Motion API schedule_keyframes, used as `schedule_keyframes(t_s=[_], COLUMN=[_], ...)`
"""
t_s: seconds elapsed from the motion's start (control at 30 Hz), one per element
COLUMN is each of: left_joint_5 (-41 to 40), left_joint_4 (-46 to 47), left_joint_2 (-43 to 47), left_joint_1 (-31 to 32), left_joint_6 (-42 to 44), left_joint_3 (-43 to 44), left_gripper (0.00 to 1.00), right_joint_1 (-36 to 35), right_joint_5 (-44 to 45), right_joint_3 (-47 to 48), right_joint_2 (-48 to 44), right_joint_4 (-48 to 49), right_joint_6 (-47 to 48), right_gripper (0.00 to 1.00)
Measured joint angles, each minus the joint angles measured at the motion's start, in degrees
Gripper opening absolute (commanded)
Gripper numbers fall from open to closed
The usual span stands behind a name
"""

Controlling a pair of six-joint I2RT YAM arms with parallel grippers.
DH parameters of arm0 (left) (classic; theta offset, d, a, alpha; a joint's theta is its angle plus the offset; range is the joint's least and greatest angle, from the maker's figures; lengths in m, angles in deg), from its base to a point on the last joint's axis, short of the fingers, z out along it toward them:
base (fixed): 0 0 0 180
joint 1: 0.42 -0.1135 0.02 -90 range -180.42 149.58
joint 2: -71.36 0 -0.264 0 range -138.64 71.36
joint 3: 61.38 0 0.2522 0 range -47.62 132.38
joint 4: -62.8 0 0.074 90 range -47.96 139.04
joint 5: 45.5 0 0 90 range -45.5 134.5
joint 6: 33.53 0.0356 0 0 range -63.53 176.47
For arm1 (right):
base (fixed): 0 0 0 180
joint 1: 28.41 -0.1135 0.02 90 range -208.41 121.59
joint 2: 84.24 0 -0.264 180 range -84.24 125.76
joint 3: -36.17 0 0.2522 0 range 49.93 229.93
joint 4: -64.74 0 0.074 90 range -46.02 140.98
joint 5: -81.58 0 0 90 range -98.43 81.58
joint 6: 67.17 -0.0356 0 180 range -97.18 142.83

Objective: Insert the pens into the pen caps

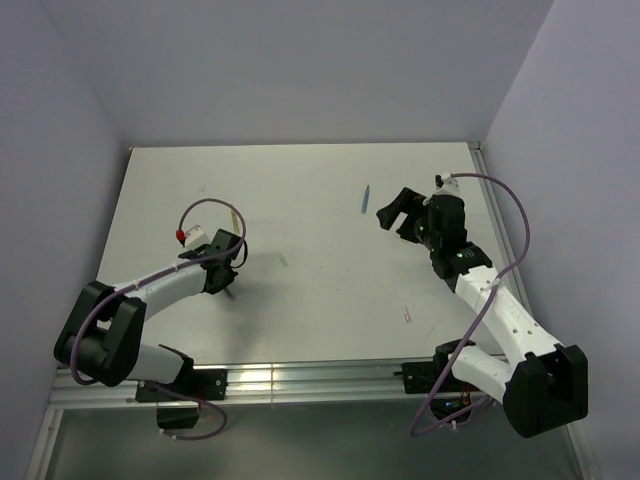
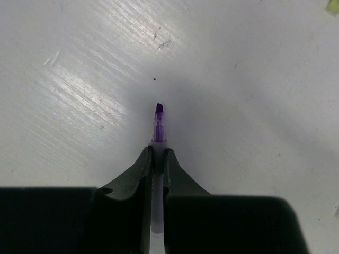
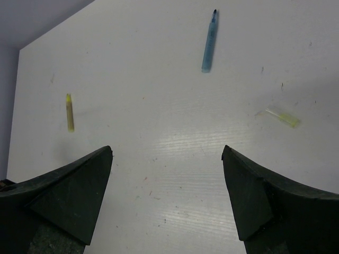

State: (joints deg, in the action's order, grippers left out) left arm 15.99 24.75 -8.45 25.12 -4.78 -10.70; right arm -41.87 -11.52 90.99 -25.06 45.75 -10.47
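Note:
Next, my right gripper comes back and down onto the small pinkish cap [image 1: 407,314] and closes, since it lies below the gripper's open fingers and nearer the metal bar.
My left gripper [image 2: 157,153] is shut on the grey-purple pen [image 2: 158,127]. The pen's purple tip sticks out ahead of the fingertips, just above the table. In the top view this gripper [image 1: 229,279] is at the table's left. My right gripper [image 3: 167,151] is open and empty above bare table; in the top view it [image 1: 392,215] is at the right. The blue pen [image 3: 210,41] [image 1: 365,200] lies ahead of it. The yellow pen [image 3: 69,112] [image 1: 236,218] lies farther off, close to the left gripper. One pale cap [image 3: 280,116] lies to the right of the right gripper's fingers.
A small pale pinkish cap [image 1: 407,315] lies near the front edge at centre-right. A yellowish bit [image 2: 332,6] shows at the left wrist view's top right corner. Grey walls close the white table [image 1: 300,310] at the back and sides. A metal rail [image 1: 300,380] runs along the front.

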Motion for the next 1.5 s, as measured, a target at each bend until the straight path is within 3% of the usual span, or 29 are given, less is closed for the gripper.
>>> schedule_keyframes(t_s=[0.1, 0.63, 1.07, 1.5], left_joint_5=[0.3, 3.8, 11.4, 13.9], left_joint_4=[0.6, 3.3, 5.4, 7.7], left_joint_2=[0.4, 2.9, 6.9, 10.0], left_joint_1=[0.0, 0.1, 0.4, 0.4], left_joint_6=[0.1, 1.2, 2.4, 3.6], left_joint_3=[-0.3, -2.3, -2.9, -4.1], left_gripper=[0.0, 0.0, 0.0, 0.0], right_joint_1=[0.0, -0.2, -6.0, -9.3], right_joint_5=[0.0, 3.1, 4.5, 13.6], right_joint_3=[0.0, -1.3, -9.4, -9.6], right_joint_2=[0.2, 0.1, -4.2, -5.3], right_joint_4=[-0.2, -11.5, -25.6, -36.1], right_joint_6=[-0.1, -1.0, -11.8, -18.4], right_gripper=[0.9, 0.82, 0.68, 0.66])
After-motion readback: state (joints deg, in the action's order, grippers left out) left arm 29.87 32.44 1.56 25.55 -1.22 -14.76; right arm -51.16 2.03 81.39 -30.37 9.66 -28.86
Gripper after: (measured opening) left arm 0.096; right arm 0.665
